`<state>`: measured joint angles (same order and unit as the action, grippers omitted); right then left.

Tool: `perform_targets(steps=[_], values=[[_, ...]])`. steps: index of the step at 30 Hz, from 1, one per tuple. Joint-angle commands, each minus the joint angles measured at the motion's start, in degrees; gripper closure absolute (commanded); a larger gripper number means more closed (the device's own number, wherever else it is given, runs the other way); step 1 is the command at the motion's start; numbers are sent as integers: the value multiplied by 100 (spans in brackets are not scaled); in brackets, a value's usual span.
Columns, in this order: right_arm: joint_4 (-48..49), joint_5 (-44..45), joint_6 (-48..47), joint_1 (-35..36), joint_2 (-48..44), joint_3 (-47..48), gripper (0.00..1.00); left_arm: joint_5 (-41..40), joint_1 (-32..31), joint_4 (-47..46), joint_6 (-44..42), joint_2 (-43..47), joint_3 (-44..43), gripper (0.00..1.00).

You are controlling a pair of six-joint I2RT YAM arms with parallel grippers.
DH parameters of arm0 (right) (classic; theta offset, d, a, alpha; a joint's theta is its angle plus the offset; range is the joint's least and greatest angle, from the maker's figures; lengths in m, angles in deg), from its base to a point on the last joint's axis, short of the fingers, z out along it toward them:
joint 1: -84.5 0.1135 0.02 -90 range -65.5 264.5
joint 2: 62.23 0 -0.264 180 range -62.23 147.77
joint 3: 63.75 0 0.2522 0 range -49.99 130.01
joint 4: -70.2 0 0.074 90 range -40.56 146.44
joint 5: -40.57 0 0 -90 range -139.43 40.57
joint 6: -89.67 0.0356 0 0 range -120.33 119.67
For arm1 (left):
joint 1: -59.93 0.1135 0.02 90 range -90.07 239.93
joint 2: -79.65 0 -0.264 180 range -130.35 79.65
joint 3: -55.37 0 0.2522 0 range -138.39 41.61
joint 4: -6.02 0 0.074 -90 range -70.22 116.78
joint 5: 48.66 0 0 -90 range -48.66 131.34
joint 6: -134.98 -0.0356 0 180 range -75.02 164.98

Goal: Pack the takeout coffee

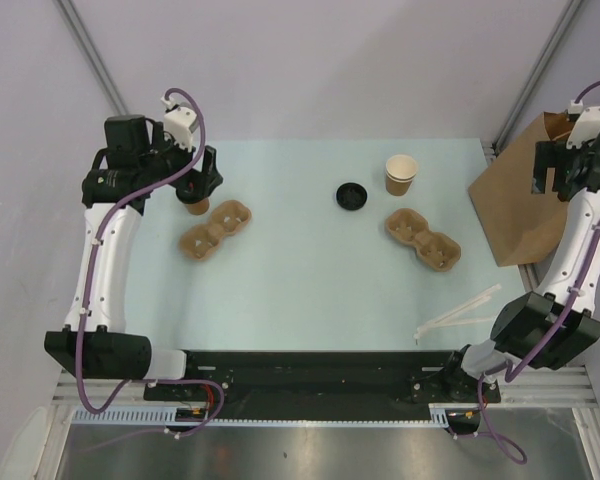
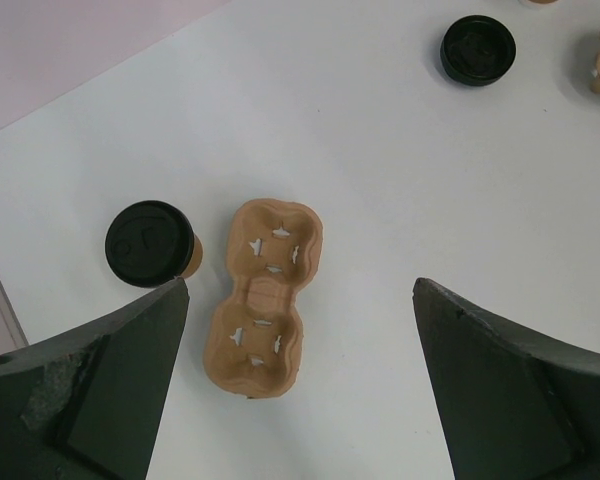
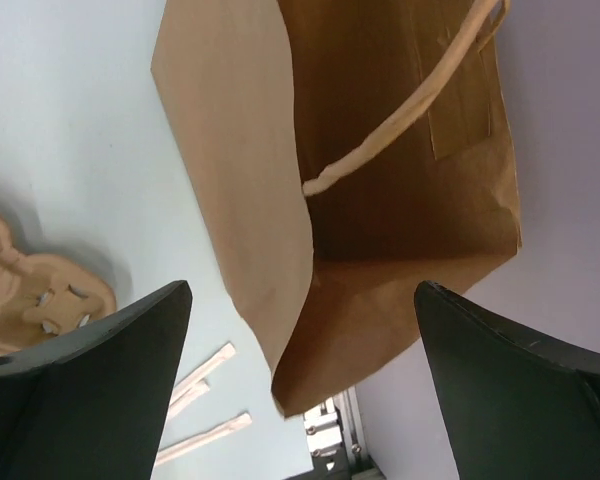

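I will next lower my right gripper and move it slightly outward onto the bag's tray-side top edge beside the root of the handle, because that edge runs between my open fingers.
An open tan kraft cup with a pale inside stands at the back right of the table; it looks stacked on another. A second kraft cup with a black lid stands at the left, next to a brown pulp tray. In the left wrist view this lidded cup is left of the tray. My left gripper is open and empty, above the lidded cup and tray. My right gripper is open and empty over the brown paper bag, in the right wrist view.
A loose black lid lies mid-table, also in the left wrist view. A second pulp tray lies right of centre. The paper bag stands open at the right edge. Wooden stirrers lie near the front right.
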<state>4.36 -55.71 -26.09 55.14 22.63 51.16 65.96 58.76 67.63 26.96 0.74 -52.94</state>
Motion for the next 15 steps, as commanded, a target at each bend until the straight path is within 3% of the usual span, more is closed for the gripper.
perform_targets(steps=[1, 8, 11, 15], values=[[470, -83, -70, -25, 162, 98, 0, 34, -24, -206, 9, 263, 138, 0], [742, -488, 10, -25, 522, 20, 7, 34, -24, -224, 53, 236, 76, 0], [769, -532, 1, -34, 619, -7, 21, 34, -15, -250, 62, 262, 111, 0], [734, -576, -35, -34, 611, 2, 51, 25, -15, -268, 79, 289, 147, 1]])
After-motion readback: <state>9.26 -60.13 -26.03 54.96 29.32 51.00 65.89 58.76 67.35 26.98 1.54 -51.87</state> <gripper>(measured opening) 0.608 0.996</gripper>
